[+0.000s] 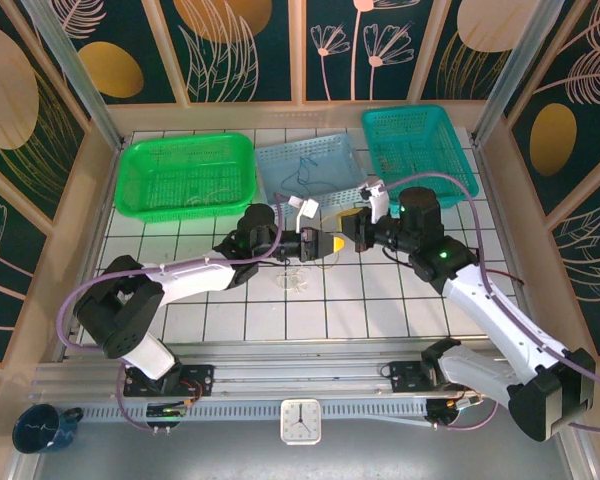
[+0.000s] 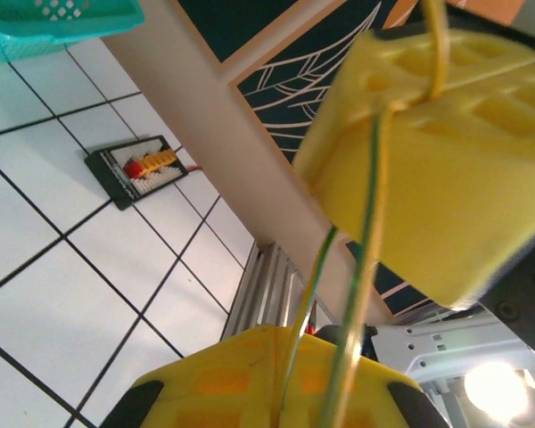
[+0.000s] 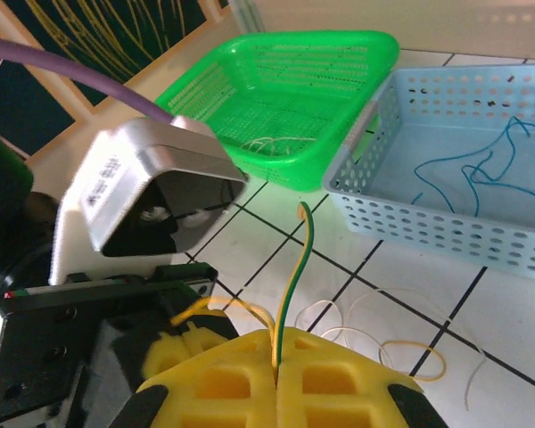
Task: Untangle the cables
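Note:
My right gripper holds the thin yellow-green cable and will move outward and over the teal basket (image 1: 412, 160) to let it go, since the other baskets hold pale and blue wires.
My left gripper (image 1: 318, 243) and right gripper (image 1: 340, 240) meet tip to tip above the middle tiles. In the right wrist view my right gripper (image 3: 276, 337) is shut on a thin green-yellow cable (image 3: 291, 272) whose free end stands up out of the seam. A yellow cable (image 3: 227, 308) arcs from there to the left gripper's fingers (image 3: 180, 341). In the left wrist view my left gripper (image 2: 285, 334) has its jaws together on the green-yellow cable (image 2: 314, 276), which runs up to the right gripper's fingers (image 2: 428, 152). Whitish and yellow cable loops (image 3: 401, 343) lie on the tiles below.
A green basket (image 1: 188, 175) with pale wires stands at the back left. A light blue basket (image 1: 310, 165) in the middle holds blue wires (image 3: 481, 169), and a teal basket (image 1: 412, 140) is at the right. A small connector board (image 2: 141, 169) lies by the wall.

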Controlling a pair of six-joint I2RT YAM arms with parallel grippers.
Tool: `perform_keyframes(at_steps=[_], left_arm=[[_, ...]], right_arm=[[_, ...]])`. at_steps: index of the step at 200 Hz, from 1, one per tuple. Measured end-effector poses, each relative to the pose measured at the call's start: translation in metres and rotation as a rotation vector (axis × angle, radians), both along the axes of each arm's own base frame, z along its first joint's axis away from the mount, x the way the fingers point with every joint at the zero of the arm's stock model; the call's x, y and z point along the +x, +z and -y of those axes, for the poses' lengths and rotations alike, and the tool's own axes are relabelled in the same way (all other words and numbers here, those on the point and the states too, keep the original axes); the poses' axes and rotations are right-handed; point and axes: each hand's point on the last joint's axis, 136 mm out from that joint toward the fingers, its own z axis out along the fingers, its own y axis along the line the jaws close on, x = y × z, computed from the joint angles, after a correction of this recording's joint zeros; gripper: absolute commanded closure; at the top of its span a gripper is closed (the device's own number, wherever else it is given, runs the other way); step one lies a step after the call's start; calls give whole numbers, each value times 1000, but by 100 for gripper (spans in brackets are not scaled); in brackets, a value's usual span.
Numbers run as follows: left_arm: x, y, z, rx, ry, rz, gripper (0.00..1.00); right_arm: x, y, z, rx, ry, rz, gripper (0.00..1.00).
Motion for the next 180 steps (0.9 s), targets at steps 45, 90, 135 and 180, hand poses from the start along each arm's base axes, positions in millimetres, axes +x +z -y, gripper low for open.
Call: perform_keyframes(at_steps=[45,90,135,180], left_arm=[[5,-18,-6,46,46,-7,16],[10,-33,-28,86,125,-3,1],[17,-36,-50,101,215,10,1],[23,-35,-62,113,275,29,1]], right_arm=[[42,19,38,43,-256,60,100],[101,-4,95,19,-602,31,100],[159,-58,171,-1,-924,-89,100],[213,-84,223,16,-1089,-164,87]])
